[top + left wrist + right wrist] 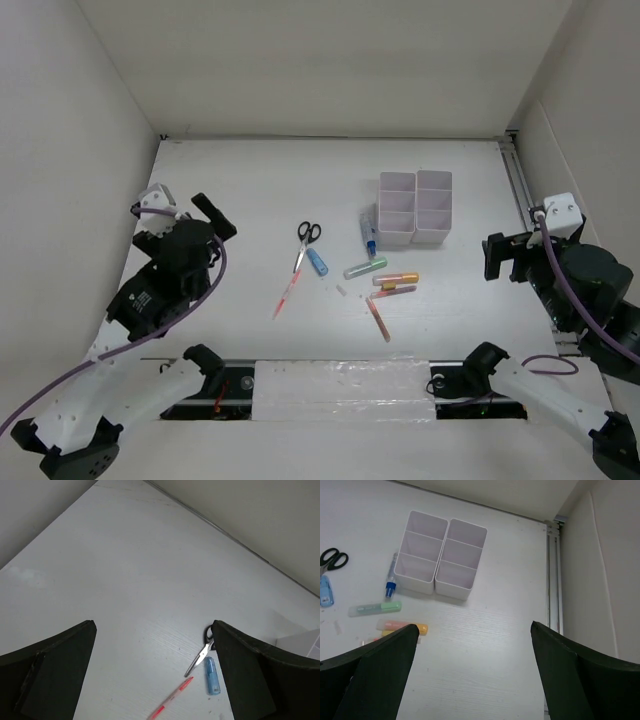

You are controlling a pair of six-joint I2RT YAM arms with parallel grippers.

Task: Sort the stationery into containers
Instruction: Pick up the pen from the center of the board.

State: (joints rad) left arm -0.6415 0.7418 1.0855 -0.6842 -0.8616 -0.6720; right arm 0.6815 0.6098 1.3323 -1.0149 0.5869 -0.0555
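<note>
My left gripper crosses and lowers onto the pen's middle (287, 294) next, clear of the scissors (305, 240). The thin red pen lies below my left gripper and to its right in the top view.
The white six-compartment containers (414, 207) (452, 586) stand right of centre, nothing showing inside. The stationery lies scattered to their left and front: black-handled scissors (305, 240) (201, 652), a short blue tube (317, 262) (212, 676), a thin red pen (286, 292) (172, 698), a blue-capped pen (368, 230) (391, 580) against the containers' left wall, and green (365, 268) (375, 609), orange (396, 280) (402, 626) and pink (392, 292) markers. My left gripper (185, 215) (154, 625) hovers open at the far left. At the right edge, my right gripper (508, 258) (474, 626) is open and holds nothing.
White walls enclose the table on three sides. A metal rail (520, 185) (552, 575) runs along the right edge beside the right arm. Another reddish pen (379, 320) lies in front of the markers. Both arm bases sit on either side of a taped strip (330, 385) at the near edge.
</note>
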